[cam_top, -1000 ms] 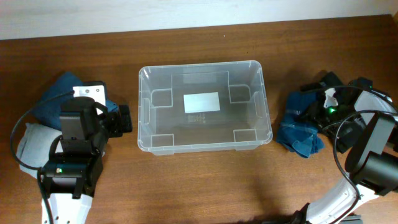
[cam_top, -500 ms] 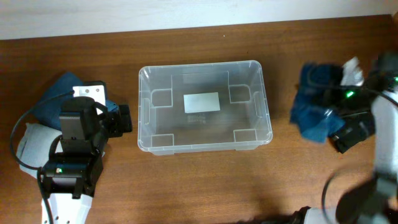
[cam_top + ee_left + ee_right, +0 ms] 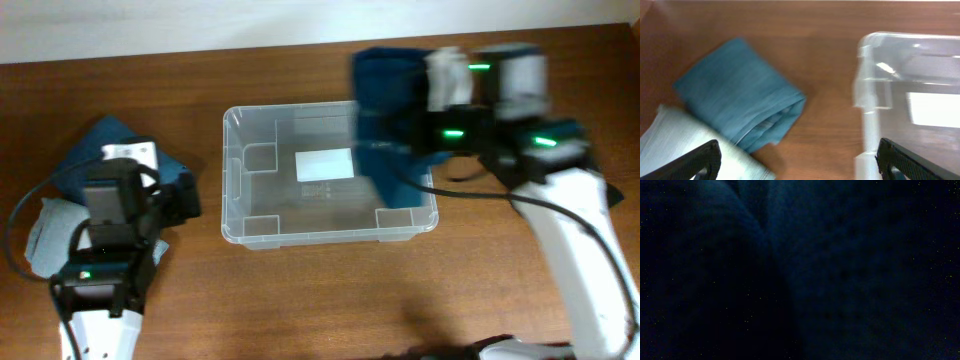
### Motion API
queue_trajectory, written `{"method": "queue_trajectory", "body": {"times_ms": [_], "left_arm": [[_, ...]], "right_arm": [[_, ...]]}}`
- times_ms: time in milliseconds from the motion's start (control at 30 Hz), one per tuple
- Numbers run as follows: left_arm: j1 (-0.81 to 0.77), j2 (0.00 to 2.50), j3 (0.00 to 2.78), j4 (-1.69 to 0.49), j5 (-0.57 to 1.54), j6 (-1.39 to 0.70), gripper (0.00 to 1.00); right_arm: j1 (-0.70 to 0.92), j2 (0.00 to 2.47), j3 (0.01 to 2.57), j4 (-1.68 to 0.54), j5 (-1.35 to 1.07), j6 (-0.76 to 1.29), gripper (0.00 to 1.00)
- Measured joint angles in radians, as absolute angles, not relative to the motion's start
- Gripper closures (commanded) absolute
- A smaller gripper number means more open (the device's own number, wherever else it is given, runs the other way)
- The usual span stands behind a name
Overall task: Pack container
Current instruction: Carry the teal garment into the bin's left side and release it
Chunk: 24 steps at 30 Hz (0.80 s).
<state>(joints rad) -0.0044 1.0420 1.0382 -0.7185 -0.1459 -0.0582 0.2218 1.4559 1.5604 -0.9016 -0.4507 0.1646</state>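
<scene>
My right gripper moves to the left in the overhead view and down inside the container next, releasing its cloth, since the end by the teal cloth is empty.
The clear plastic container (image 3: 229, 178) with a white label (image 3: 323, 165) on its base stands mid-table; its left wall also shows in the left wrist view (image 3: 866, 95). My right gripper (image 3: 428, 122) is shut on a dark blue cloth (image 3: 385, 125) and holds it in the air over the container's right half. That cloth fills the right wrist view (image 3: 840, 270) and hides the fingers. My left gripper (image 3: 186, 196) is open and empty just left of the container, its fingertips wide apart in the left wrist view (image 3: 800, 160).
A folded teal cloth (image 3: 98, 140) lies left of the container, and shows in the left wrist view (image 3: 740, 95). A pale grey cloth (image 3: 42, 232) lies beside it under my left arm, also in the left wrist view (image 3: 682, 145).
My right gripper has lifted the dark blue cloth off the table at the right and swung it left, over the container. My left arm has shifted slightly.
</scene>
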Motion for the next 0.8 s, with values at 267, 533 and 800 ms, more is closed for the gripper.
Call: {"method": "queue_trajectory", "body": {"times_ms": [267,533,800], "left_arm": [[0.227,1.043,1.039,-0.764,-0.125,-0.101,0.01],[0.242,1.044,1.039,-0.764,-0.107,-0.106,0.01],[0.242,1.05,1.039,-0.764,-0.103,-0.106,0.01]], "right_arm": [[0.523,1.714,1.554,-0.696,-0.329,0.399,0.96],[0.572,1.997,1.552,-0.611,-0.31,0.636,0.96],[0.587,2.074,1.555,-0.592,-0.395,0.648,0.02]]}}
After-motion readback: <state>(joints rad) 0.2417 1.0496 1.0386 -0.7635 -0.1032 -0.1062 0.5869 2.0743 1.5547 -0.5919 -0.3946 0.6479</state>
